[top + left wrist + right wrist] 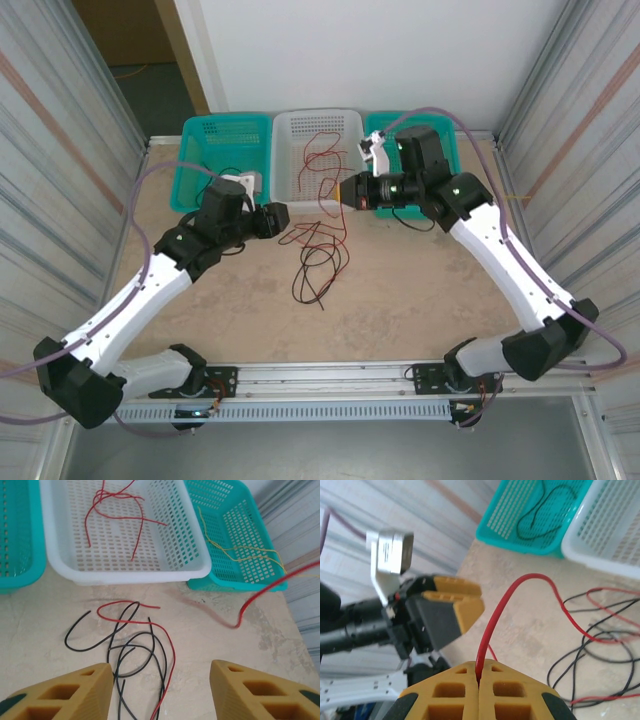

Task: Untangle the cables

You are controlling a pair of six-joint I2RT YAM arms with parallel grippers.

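The right gripper lifts outward over the white basket (615, 530) next, drawing the red cable from the tangle (600, 645), then releases it there because red cables lie inside.
A loose tangle of black and red cables (318, 262) lies on the table in front of the baskets. My left gripper (160, 680) hovers open well above the tangle (135, 645), nothing between its fingers. My right gripper (480, 672) is shut on a red cable (492, 625) that arcs up and then down into the tangle (600, 645). In the top view the right gripper (342, 190) faces the left gripper (285, 218) near the white basket's front edge. The held red cable's free end (260, 597) hangs at the right of the left wrist view.
A white basket (140, 572) holds red cables (115, 510). The teal basket (235, 585) to its right holds pale yellow cables (240, 550). The teal basket (520, 525) on the left holds a black cable (545, 510). Metal walls close in both sides.
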